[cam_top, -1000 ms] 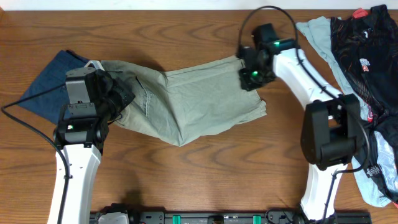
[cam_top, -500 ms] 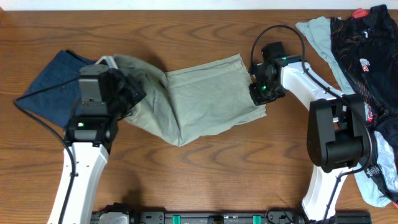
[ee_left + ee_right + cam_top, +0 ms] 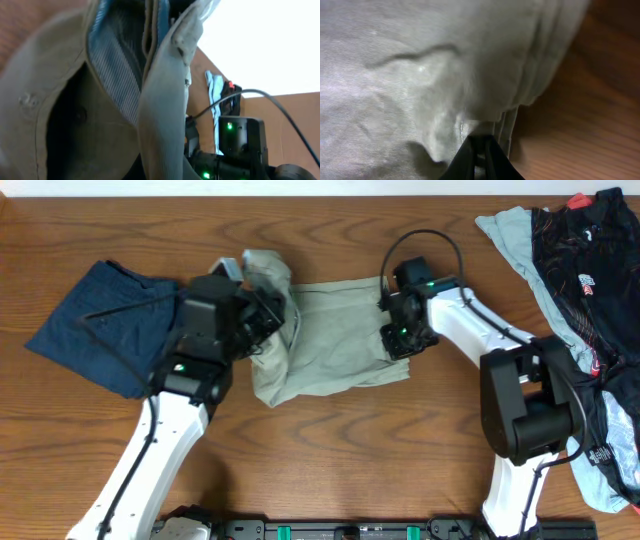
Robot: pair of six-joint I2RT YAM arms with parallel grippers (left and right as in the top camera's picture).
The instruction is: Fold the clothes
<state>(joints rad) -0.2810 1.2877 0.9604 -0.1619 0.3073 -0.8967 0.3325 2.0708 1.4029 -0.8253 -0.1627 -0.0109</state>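
The left gripper carries the lifted waistband end across the shorts next and lowers it at the hem [image 3: 384,342] that my right gripper pinches.
The khaki shorts [image 3: 335,340] lie bunched at the table's middle. My left gripper [image 3: 266,308] holds the waistband end lifted and folded over toward the right. In the left wrist view the cloth with its pale blue lining [image 3: 115,75] fills the left and middle and partly hides the jaws. My right gripper [image 3: 396,332] is at the shorts' right edge. In the right wrist view its fingers [image 3: 480,146] are pinched together on the layered hem of the shorts [image 3: 420,75].
A dark blue garment [image 3: 95,320] lies at the left. A pile of clothes sits at the right edge: a light blue piece [image 3: 510,235], a black patterned piece [image 3: 585,250] and pale cloth [image 3: 620,450] by the right arm's base.
My left gripper carried the waistband end far to the right, off the blue garment and over the shorts. My right gripper shifted slightly left. The shorts are now bunched shorter.
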